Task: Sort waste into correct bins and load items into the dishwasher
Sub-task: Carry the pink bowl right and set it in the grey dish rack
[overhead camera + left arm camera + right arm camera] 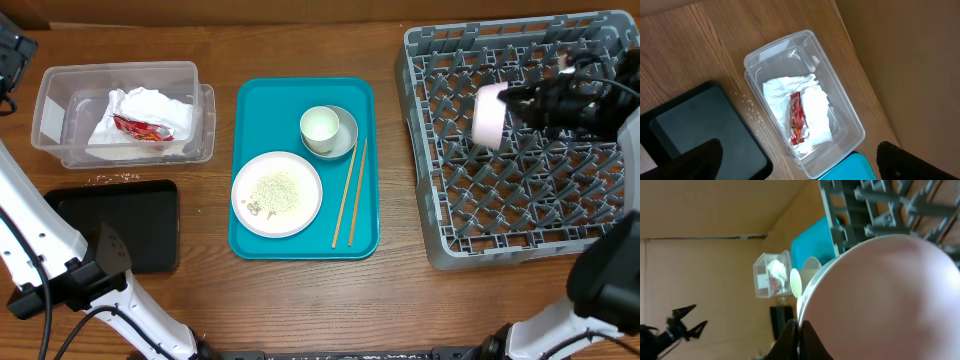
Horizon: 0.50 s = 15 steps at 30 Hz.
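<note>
I should first bring the bowl down upside down with my right gripper, to get the pink-white bowl onto the pegs of the grey dish rack (906, 214).
My right gripper (800, 325) is shut on the rim of the pink-white bowl (488, 115), holding it on its side over the grey dish rack (520, 230). My left gripper (800, 150) hangs open and empty above the clear tub (850, 125), which holds the white napkin (815, 107) and the red wrapper (796, 117). The black tray (130, 215) lies in front of the tub. On the teal tray (305, 250) are the plate (300, 205) with rice bits (275, 190), a white cup (320, 126) inside the grey bowl (348, 135), and chopsticks (350, 195).
A few rice bits (115, 178) lie on the wooden table between the tub and the black tray. My left arm (40, 240) crosses the front left corner. A cardboard wall stands behind the table.
</note>
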### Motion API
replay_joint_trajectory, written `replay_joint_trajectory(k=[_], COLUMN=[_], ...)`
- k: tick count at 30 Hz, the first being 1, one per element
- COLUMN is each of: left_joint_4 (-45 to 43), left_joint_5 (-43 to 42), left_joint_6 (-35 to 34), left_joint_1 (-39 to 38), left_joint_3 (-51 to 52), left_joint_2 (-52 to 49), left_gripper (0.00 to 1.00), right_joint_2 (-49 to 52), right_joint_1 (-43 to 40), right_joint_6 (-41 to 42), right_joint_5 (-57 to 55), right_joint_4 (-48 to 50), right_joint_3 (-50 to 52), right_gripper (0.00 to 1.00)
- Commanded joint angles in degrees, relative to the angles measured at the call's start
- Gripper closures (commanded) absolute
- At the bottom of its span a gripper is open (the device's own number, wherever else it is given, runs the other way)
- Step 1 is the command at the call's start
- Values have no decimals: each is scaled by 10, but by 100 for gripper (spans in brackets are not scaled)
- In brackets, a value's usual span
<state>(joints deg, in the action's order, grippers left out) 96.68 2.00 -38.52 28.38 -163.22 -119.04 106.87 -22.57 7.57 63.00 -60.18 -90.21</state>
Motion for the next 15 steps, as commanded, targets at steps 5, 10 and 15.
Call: replay_joint_trajectory(k=[5, 10, 15], left_joint_4=[1, 1, 1], left_joint_5=[6, 6, 5], left_joint_6=[13, 13, 13], left_joint_1=[1, 1, 1], left_joint_3=[1, 1, 1], left_joint_2=[-6, -6, -6], left_gripper=[0, 0, 0], right_joint_2=[12, 23, 52], right_joint_1=[-6, -20, -47], right_joint_6=[-19, -19, -19], right_joint_5=[25, -7, -7], right_joint_4=[-23, -21, -21], right_joint_3=[3, 3, 3], right_gripper=[96, 96, 96])
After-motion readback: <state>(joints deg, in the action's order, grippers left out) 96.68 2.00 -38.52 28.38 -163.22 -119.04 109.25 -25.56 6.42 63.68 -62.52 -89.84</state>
